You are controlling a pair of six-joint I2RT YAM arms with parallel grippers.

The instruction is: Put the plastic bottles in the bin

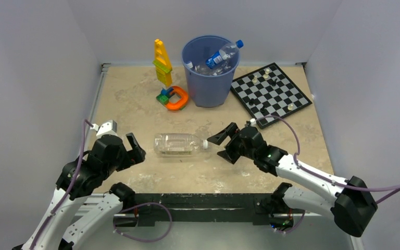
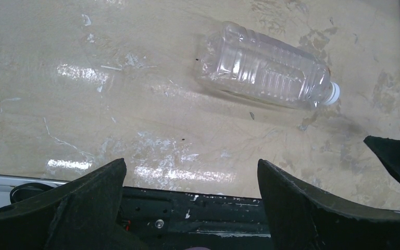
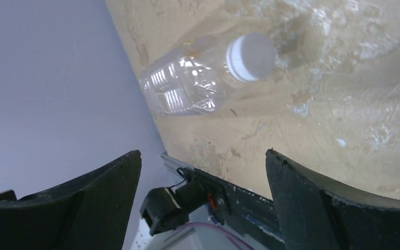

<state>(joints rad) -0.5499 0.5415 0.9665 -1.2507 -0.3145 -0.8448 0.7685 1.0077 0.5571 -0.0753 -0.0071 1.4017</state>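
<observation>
Next, my right gripper should lower and shift to the left in the top view, bringing its open fingers around the white cap (image 1: 205,145) (image 3: 252,56), since this narrow end of the bottle faces them.
A clear plastic bottle (image 1: 178,144) with a white cap lies on its side on the tan tabletop, cap pointing right. My left gripper (image 1: 137,147) is open just left of the bottle's base, apart from it; in the left wrist view the bottle (image 2: 265,70) lies ahead of the open gripper (image 2: 191,162). My right gripper (image 1: 220,147) is open just right of the cap, holding nothing; the right wrist view shows the bottle (image 3: 187,86) cap-on beyond the gripper (image 3: 203,152). The blue bin (image 1: 208,83) stands at the back. Bottles lie inside it, and a blue-labelled one (image 1: 224,54) pokes over its rim.
A chessboard (image 1: 271,94) with a few pieces lies right of the bin. A yellow-green block tower (image 1: 162,63) and an orange ring toy (image 1: 175,98) stand left of it. A black rail (image 1: 198,200) runs along the near edge. Grey walls enclose the table.
</observation>
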